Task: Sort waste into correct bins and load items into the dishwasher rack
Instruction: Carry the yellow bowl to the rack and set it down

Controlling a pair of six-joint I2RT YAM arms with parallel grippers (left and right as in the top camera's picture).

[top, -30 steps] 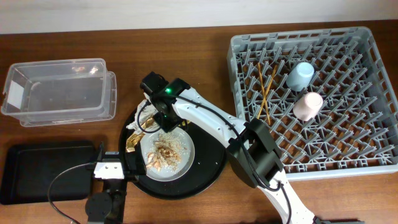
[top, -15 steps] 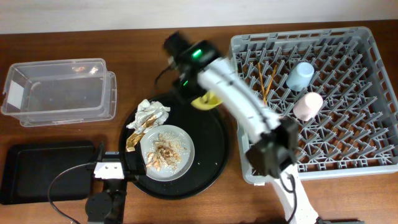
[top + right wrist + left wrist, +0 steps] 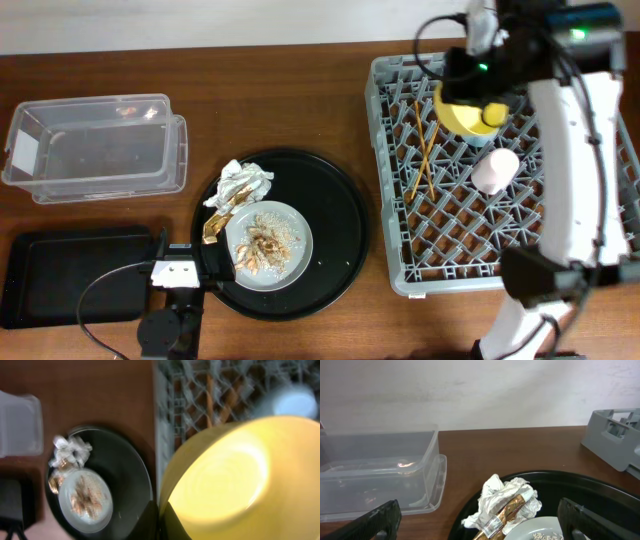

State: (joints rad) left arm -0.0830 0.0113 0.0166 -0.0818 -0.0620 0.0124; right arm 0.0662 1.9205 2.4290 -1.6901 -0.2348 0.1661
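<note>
The near slots of the rack are empty. I should next bring my right gripper back past the pink cup (image 3: 495, 170) and lower the tipped bowl to release the bowl's rim at those slots.
My right gripper (image 3: 160, 519) is shut on the rim of the yellow-green bowl (image 3: 466, 110), which hangs over the back of the grey dishwasher rack (image 3: 385, 180). In the rack lie two chopsticks (image 3: 425, 140) and a pink cup (image 3: 495, 170). The blue cup (image 3: 295, 402) shows as a blur beyond the bowl (image 3: 235, 475). A crumpled white-and-gold wrapper (image 3: 238, 190) lies beside the pale plate (image 3: 300, 225) of beige food scraps (image 3: 265, 243). My left gripper (image 3: 480, 522) stands open, low at the tray's near side, facing the wrapper (image 3: 507, 502).
Plate and wrapper sit on a big round black tray (image 3: 335, 215). A clear tub (image 3: 95, 145) stands at the back left, with a shallow black tray (image 3: 60, 275) in front of it. The right arm reaches high over the rack's right side.
My right arm has lifted the bowl off the round tray and swung it right, over the rack. The left arm has not moved.
</note>
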